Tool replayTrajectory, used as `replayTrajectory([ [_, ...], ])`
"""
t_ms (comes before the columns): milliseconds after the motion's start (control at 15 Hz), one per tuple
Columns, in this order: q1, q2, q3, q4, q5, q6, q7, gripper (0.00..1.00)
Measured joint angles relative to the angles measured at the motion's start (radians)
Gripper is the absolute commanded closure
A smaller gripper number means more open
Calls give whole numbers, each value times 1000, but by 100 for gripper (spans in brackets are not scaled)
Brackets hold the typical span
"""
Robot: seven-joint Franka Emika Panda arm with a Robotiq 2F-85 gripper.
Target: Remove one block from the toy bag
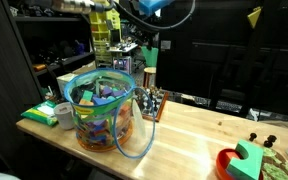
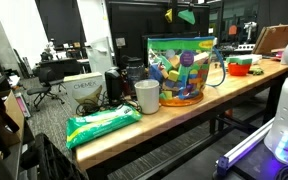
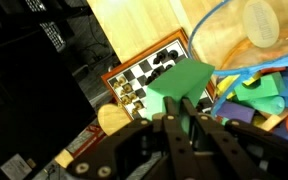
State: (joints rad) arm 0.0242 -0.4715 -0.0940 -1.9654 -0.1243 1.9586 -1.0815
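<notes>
The gripper moves from the toy bag [image 1: 104,112] toward the large green puzzle piece next and lowers the wedge. It then releases the wedge between them, where the tabletop is empty.
The toy bag [image 1: 104,112] is a clear tub with a blue rim and strap, full of colourful blocks, and stands on the wooden table; it also shows in an exterior view [image 2: 179,72] and in the wrist view [image 3: 254,85]. My gripper [image 3: 189,108] is shut on the block [image 3: 179,82], a small green wedge pinched between the fingertips. In an exterior view the block [image 2: 187,16] hangs high above the chessboard by the bag, clear of it. In the exterior view with the bag at the left, the gripper is cut off at the top edge.
A green-and-white packet [image 1: 44,112] [image 2: 102,125] lies near the table end. A white cup [image 2: 147,96] stands beside the bag. A small chessboard [image 1: 152,102] [image 3: 144,75] sits behind it. A large green block in a red bowl [image 1: 246,160] lies further along the table.
</notes>
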Motion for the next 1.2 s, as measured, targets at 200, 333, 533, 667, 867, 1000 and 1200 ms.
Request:
replayTrajectory([
  [200, -44, 24, -23, -17, -35, 44, 127, 97],
  [333, -71, 43, -39, -40, -57, 71, 218, 97],
  [533, -111, 66, -60, -85, -87, 101, 361, 97],
  [667, -133, 82, -72, -116, -101, 106, 456, 97],
  [867, -150, 110, -90, -161, -103, 110, 561, 97],
  [1000, -158, 139, -101, -187, -110, 131, 620, 97],
  [1200, -171, 207, -112, -208, -113, 163, 688, 97],
])
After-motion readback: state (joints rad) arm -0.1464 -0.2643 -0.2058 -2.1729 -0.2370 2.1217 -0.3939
